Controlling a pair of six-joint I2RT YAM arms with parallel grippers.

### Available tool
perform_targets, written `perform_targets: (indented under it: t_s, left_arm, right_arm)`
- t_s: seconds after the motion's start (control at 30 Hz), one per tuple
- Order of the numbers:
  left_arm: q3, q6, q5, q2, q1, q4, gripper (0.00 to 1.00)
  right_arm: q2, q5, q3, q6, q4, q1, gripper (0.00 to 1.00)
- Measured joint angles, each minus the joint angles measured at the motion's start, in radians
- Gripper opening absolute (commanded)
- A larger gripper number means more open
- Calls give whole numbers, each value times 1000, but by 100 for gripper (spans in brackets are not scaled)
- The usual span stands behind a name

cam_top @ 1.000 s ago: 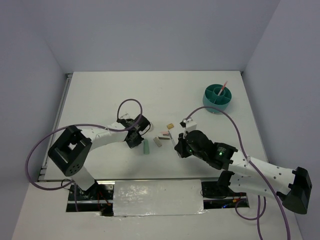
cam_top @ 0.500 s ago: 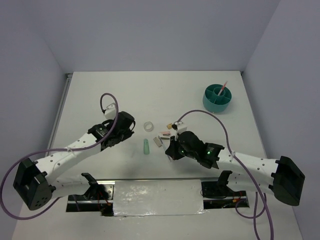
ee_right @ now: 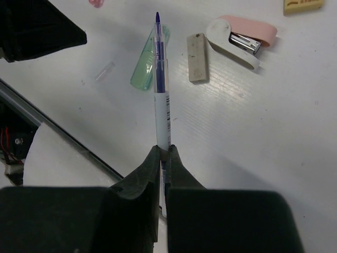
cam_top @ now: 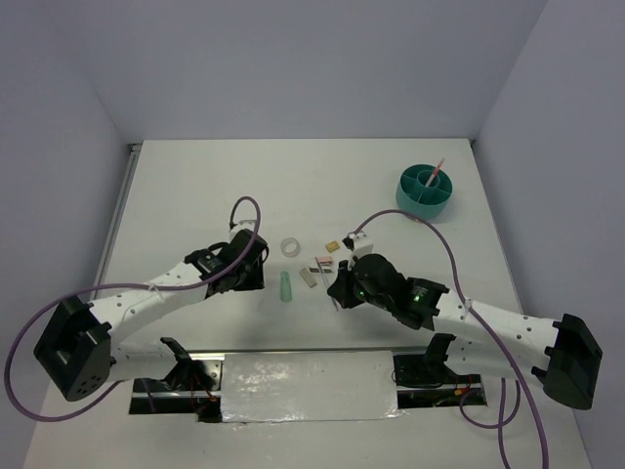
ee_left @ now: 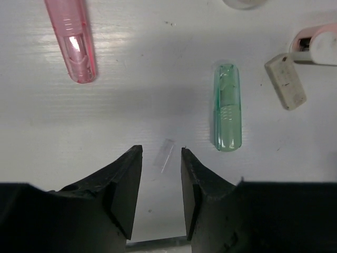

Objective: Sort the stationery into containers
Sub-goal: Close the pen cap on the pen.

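Note:
My left gripper should move down with its open, empty fingers on both sides of the thin clear tube (ee_left: 165, 154) and close them, because the tube lies flat below my left gripper, near the mint-green stub (ee_left: 227, 108).
My left gripper (ee_left: 160, 150) (cam_top: 257, 275) hangs open over bare table with nothing between its fingers. A mint-green stub (ee_left: 227, 108) (cam_top: 286, 287) lies just to its right, a short pink stub (ee_left: 71, 39) further off to the left. My right gripper (ee_right: 164, 149) (cam_top: 337, 288) is shut on a white pen with a blue tip (ee_right: 160, 79), held above the table. The white tape ring (cam_top: 290, 246), tan block (cam_top: 332, 245) and grey block (cam_top: 308, 277) (ee_right: 198, 50) lie between the arms. The teal organiser (cam_top: 426, 200) stands far right with a thin pink pen (cam_top: 434, 173) in it.
A pink and white stapler (ee_right: 239, 34) (cam_top: 320, 262) lies beside the grey block. A small clear cap (ee_left: 165, 154) rests on the table just ahead of my left fingertips. The table's near edge (ee_right: 58, 134) runs close below the right gripper.
The left arm swung out, then came back toward the mint-green stub, and its jaws went from shut to open. The right gripper stays shut on the pen, barely shifted.

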Motion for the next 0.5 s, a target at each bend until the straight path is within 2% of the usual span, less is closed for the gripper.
perform_targets:
  t_s: [0.1,0.2,0.5]
  left_arm:
    - [-2,34,35,51,-2,18,51]
    - [-11,48,55,81,-6,37,61]
    - [-20,64,72,150,-31,63,60]
  right_arm:
    - [0,0,6,-3,-12,0,0]
    - [4,0,6,-7,-23,0,0]
    - [39,-12,6,-14,-26,0,0]
